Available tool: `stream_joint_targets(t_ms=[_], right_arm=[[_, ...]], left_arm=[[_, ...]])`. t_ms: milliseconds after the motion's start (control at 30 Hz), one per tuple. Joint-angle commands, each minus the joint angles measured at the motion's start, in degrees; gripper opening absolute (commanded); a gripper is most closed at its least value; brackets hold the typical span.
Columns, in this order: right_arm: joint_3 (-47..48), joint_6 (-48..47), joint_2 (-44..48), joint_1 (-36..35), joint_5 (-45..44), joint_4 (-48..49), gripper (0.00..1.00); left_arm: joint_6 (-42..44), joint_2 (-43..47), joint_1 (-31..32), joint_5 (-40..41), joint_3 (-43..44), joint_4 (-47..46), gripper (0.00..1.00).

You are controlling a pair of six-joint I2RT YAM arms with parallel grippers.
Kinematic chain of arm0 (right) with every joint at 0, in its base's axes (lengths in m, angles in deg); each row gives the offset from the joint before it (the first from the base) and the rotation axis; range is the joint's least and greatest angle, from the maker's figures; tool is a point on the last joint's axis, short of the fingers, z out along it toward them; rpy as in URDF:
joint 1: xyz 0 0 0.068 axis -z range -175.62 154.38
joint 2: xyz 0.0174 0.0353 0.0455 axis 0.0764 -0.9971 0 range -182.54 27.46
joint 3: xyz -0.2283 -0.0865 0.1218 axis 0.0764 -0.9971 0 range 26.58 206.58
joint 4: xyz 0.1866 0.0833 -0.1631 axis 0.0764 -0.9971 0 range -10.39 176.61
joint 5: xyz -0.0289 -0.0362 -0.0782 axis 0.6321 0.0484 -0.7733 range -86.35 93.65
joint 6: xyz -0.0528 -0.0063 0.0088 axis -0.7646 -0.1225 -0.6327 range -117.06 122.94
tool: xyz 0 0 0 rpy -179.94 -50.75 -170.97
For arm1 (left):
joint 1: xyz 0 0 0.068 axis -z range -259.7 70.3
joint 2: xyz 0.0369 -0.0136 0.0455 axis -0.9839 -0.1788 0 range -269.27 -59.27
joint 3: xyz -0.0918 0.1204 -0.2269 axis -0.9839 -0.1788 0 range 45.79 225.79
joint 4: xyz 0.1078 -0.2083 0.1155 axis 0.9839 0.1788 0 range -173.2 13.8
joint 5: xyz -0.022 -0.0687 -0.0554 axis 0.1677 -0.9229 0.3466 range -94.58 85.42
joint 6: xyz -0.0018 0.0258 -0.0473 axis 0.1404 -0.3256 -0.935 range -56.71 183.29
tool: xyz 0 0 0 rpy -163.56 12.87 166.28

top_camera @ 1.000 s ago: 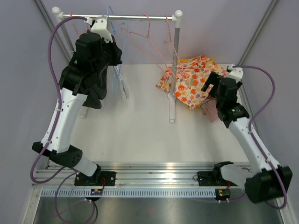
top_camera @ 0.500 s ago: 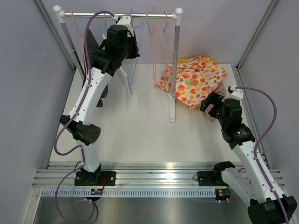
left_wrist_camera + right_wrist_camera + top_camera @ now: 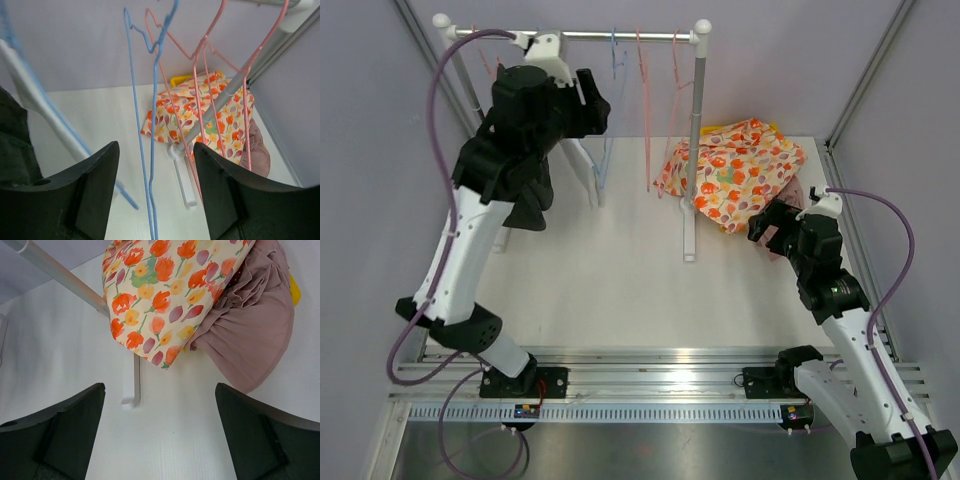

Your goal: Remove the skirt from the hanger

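Observation:
I should first shift my left gripper toward the dark garment, then lower it onto the other blue hanger's lower wire.
A floral skirt lies crumpled on the table beside the rack post, free of any hanger. It partly covers a dusty pink skirt. A blue wire hanger and pink wire hangers dangle bare from the rail. My left gripper is up by the rail, open, and the blue hanger shows between its fingers without being pinched. My right gripper hovers open over bare table just short of the skirts. A dark garment hangs at the rack's left end.
The rack's white post and its foot stand mid-table, right beside the floral skirt. A yellow object peeks out under the pile. Purple walls close in on both sides.
My left gripper has opened and swung back left along the rail. The hangers now hang straight. The right arm pulled back from the pile a second ago and has since stayed put.

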Motion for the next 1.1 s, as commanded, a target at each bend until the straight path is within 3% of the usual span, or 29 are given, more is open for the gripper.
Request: stream_joint_targets(t_ms=[0,233,400,767,800,833,867,900,933,967,1067], right_arm=[[1.30,0.16,2.19,0.08,1.04,-1.32,0.99],[0.86,0.42,4.66,0.17,1.13,-3.00,0.99],[1.65,0.25,5.01,0.17,0.78,-4.14,0.99],[2.18,-0.02,5.71,0.17,-0.10,-5.45,0.99],[2.26,-0.10,5.71,0.17,-0.02,-5.54,1.00],[2.35,-0.19,5.89,0.17,-0.01,-5.54,1.00],[2.35,-0.19,5.89,0.17,-0.01,-5.54,1.00],[2.35,-0.19,5.97,0.17,0.07,-5.46,1.00],[2.35,-0.28,6.06,0.17,1.03,-5.28,0.99],[2.35,-0.45,6.15,0.17,2.08,-4.85,0.99],[2.96,-1.33,6.94,0.17,12.16,-0.65,0.99]], left_arm=[[1.34,7.07,-0.16,4.85,-4.31,-0.96,0.65],[2.31,10.68,-0.95,11.44,-9.94,-0.26,0.67],[1.87,7.79,-3.58,12.15,-10.56,-1.49,0.67],[3.45,-4.87,-6.48,12.68,-0.82,-2.28,0.61],[3.45,-5.31,-6.48,12.59,-0.54,-2.46,0.55],[3.72,-6.01,-6.66,12.68,-0.28,-2.98,0.32],[3.72,-6.10,-6.66,12.68,-0.28,-2.99,0.32],[3.81,-6.02,-6.66,12.77,-0.10,-3.07,0.24],[3.98,-6.02,-6.66,12.94,-0.01,-2.99,0.07],[4.16,-5.93,-6.66,12.94,0.33,-2.81,0.00],[4.77,-4.53,-6.66,13.12,1.31,-1.67,0.00]])
